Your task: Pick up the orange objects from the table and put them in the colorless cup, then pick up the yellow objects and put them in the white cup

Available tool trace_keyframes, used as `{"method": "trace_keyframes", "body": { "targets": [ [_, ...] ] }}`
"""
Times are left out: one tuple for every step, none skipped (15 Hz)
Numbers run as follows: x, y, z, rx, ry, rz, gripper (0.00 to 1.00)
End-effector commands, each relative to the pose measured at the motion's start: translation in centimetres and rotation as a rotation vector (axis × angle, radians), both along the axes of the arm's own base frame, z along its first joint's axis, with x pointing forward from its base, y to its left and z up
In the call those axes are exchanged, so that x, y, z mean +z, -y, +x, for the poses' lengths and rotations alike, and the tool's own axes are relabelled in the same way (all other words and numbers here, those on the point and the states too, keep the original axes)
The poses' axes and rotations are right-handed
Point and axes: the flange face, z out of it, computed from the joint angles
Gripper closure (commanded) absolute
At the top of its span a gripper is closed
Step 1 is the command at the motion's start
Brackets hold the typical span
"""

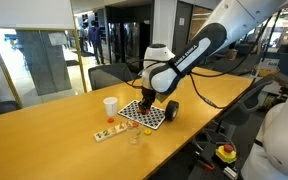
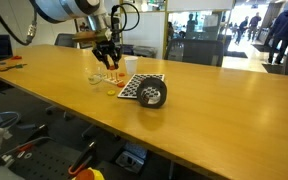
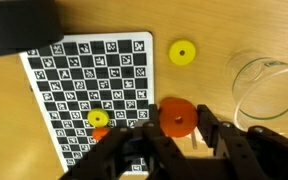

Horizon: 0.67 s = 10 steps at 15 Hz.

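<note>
The gripper shifts toward the right in the wrist view next, turning, to bring the held flat orange disc over the colorless cup's opening.
In the wrist view my gripper is shut on a flat orange disc with a small centre hole, a finger on each side of it. The colorless cup stands just to the right of the gripper. One yellow disc lies on the bare wood beyond the held disc. Another yellow disc rests on the checkerboard sheet, with a small orange piece touching it. In both exterior views the gripper hangs low over the table. The white cup stands close by.
A black cylinder lies on the checkerboard sheet's edge. A pale beige strip with small pieces on it lies near the colorless cup. A dark block fills the wrist view's upper left. Chairs stand behind the long wooden table.
</note>
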Motion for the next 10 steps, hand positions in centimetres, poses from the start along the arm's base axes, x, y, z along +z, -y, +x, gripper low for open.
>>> {"method": "trace_keyframes", "body": {
  "targets": [
    [1.6,-2.5,0.8,0.133,0.016,-0.008,0.77],
    [1.6,-3.1,1.0,0.164,0.018,-0.005,0.77],
    [1.5,-3.6,1.0,0.201,0.014,-0.001,0.77],
    [1.5,-4.0,1.0,0.233,0.012,0.003,0.77],
    [1.5,-4.3,1.0,0.261,0.010,0.009,0.77],
    [1.4,-4.6,1.0,0.291,0.005,0.018,0.77],
    [1.4,-4.9,1.0,0.319,0.000,0.025,0.77],
    [1.3,-5.3,1.0,0.349,-0.003,0.034,0.77],
    [1.3,-5.6,0.9,0.375,-0.006,0.041,0.77],
    [1.2,-5.9,0.9,0.401,-0.012,0.047,0.77]
  ]
}}
